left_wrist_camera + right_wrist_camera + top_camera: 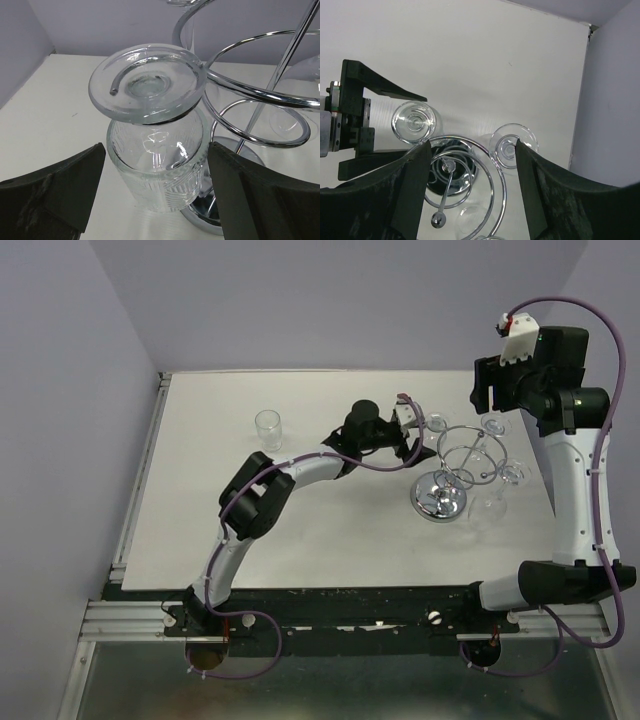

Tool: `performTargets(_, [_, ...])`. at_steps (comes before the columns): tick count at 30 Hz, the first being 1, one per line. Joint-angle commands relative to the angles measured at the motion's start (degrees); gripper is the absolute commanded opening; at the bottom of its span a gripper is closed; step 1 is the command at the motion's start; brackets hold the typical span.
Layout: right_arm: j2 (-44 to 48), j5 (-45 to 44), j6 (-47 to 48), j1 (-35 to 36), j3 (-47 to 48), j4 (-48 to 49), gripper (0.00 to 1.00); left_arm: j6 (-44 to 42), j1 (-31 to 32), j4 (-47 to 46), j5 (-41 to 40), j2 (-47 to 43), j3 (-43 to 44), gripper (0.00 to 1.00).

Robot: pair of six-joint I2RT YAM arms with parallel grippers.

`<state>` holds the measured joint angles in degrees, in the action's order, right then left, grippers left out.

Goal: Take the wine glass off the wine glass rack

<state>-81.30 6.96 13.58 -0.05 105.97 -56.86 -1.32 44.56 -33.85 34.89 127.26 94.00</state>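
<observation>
My left gripper eases slightly farther in onto the bowl of the hanging wine glass (430,434) (159,172) next and closes, since its open fingers already are beside that bowl on either side.
The chrome wine glass rack (466,458) stands at the table's right, with a mirrored disc base (443,499). A clear wine glass (156,165) hangs upside down from a wire loop on the rack's left side, its round foot (147,82) on top. My left gripper (157,192) is open, with one finger on each side of the glass bowl and a small gap at each. In the top view the left gripper (418,438) sits by that glass (436,424). My right gripper (470,200) is open and empty, above the rack (470,170).
Other wine glasses hang on the rack's far side (492,425) and right side (512,475); several show in the right wrist view. A separate clear glass (267,426) stands on the table at the back left. Lilac walls close in the table.
</observation>
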Motion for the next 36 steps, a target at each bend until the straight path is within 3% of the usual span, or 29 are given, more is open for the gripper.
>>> performTargets(1, [1.05, -1.42, 0.57, 0.05, -0.59, 0.44, 0.75, 0.45, 0.71, -1.67, 0.26, 1.85, 2.16, 0.99])
performTargets(23, [-1.67, -1.86, 0.92, 0.05, 0.11, 0.88, 0.75, 0.0, 0.62, -1.57, 2.81, 4.14, 4.53, 0.93])
performTargets(30, [-1.5, -2.13, 1.27, 0.05, -0.68, 1.14, 0.75, -1.4, 0.62, -4.73, 3.95, 2.03, 2.25, 0.79])
performTargets(36, [-1.5, -2.22, 1.53, 0.05, -0.68, 1.4, 0.75, 0.0, 0.62, -5.26, 4.3, 1.85, 2.25, 0.57])
